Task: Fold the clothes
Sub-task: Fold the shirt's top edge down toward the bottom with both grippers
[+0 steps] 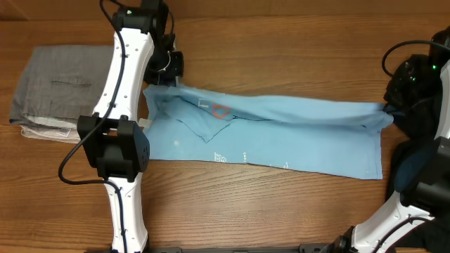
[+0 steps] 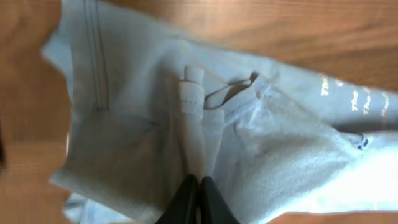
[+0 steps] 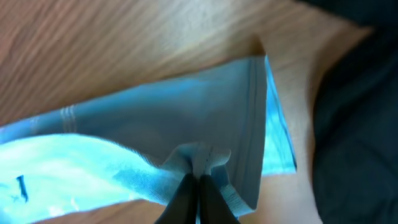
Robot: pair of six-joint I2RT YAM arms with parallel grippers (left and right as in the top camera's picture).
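The shirt's near edge [image 1: 169, 150] is below my left gripper, toward my base, so my left gripper should next move back and down and let go of the pinched fabric by that edge.
The light blue T-shirt [image 1: 281, 137] lies stretched across the table as a long band, folded lengthwise, with a bit of coral-red lettering [image 1: 221, 110] showing near its left end. My left gripper [image 1: 169, 79] is shut on the shirt's far left edge; in the left wrist view [image 2: 198, 182] its fingers pinch bunched fabric [image 2: 280, 143]. My right gripper [image 1: 391, 107] is shut on the shirt's far right corner; in the right wrist view [image 3: 198, 180] its fingers pinch a hemmed fold [image 3: 155, 118]. The shirt is held taut between them.
A folded grey garment [image 1: 60, 91] lies at the table's left edge, beside the left arm. A dark blue cloth [image 1: 422, 165] sits at the right edge under the right arm. Bare wood [image 1: 281, 49] lies beyond and in front of the shirt.
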